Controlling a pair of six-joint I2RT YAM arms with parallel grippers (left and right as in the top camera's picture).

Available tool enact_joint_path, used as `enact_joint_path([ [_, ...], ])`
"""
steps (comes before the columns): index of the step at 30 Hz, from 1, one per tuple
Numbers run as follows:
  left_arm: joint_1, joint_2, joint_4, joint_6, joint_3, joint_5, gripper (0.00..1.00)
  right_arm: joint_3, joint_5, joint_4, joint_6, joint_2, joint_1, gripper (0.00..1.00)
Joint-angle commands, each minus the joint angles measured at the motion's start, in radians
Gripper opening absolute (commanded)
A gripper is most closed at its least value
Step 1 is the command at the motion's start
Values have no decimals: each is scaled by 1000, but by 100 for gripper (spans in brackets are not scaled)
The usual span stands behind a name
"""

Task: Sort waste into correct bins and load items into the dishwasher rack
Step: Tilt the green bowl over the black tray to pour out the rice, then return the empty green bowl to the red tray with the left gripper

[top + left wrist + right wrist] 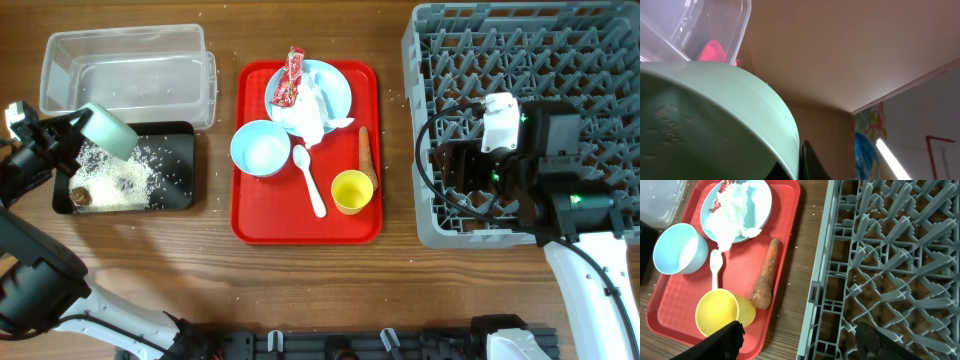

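The red tray's bare near corner (264,213) lies to the right of my left gripper in the overhead view, so I should swing there, righting the bowl, and release.
My left gripper (62,138) is shut on the rim of a mint bowl (108,130) and holds it tilted over the black tray (182,140), which holds white rice (120,178) and a brown lump (80,195). In the left wrist view the bowl (715,125) fills the lower left of the frame, its rim between the fingers (810,162). The red serving tray (250,225) holds the plate (338,88) with red wrapper (291,78) and napkin (308,118), a blue bowl (260,148), spoon (310,185), yellow cup (351,191) and carrot stick (366,155). My right gripper (802,345) is open and empty over the rack's (600,50) left edge.
The clear tub (130,70) stands behind the black tray, with nothing in it. Loose grains lie scattered on the wooden table (300,280). A strip of bare table separates the red tray and the rack (890,255).
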Motion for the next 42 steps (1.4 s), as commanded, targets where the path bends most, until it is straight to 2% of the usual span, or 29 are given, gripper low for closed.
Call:
enact_joint_path([
  [1,8,3,-1,-112,14,38,4,18,8,3,-1,7,3,75],
  [8,3,2,-14,-122,14,21,4,18,8,3,-1,7,3,75],
  [10,-10,-11,-60,-43,14,34,4,18,8,1,0,7,3,75],
  [13,-34,-22,-68,-11,14,-25,4,18,8,-1,0,7,3,75],
  [15,-35,-22,-37,-31,14,-159,4,18,8,-1,0,7,3,75],
  [17,-56,-40,-77,-4,14,-254,4,18,8,0,0,7,3,75],
  [20,-136,-130,-77,52,14,-341,4,18,8,14,0,7,3,75],
  [23,-239,-264,-33,32,18,-499,4,18,8,13,1,7,3,75],
  [27,-449,-441,-20,-43,18,-912,4,18,7,15,1,7,3,75],
  [29,-587,-500,-26,-89,18,-1045,4,18,7,17,2,7,3,76],
  [31,-779,-525,-32,-150,17,-1205,4,18,7,16,2,7,3,76],
  [36,-1141,-489,-34,-270,-65,-1435,4,18,8,14,2,7,3,76],
  [39,-1362,-435,5,-380,-179,-1581,4,18,8,14,2,7,3,77],
  [42,-1482,-411,67,-424,-256,-1621,4,18,7,10,2,7,3,77],
])
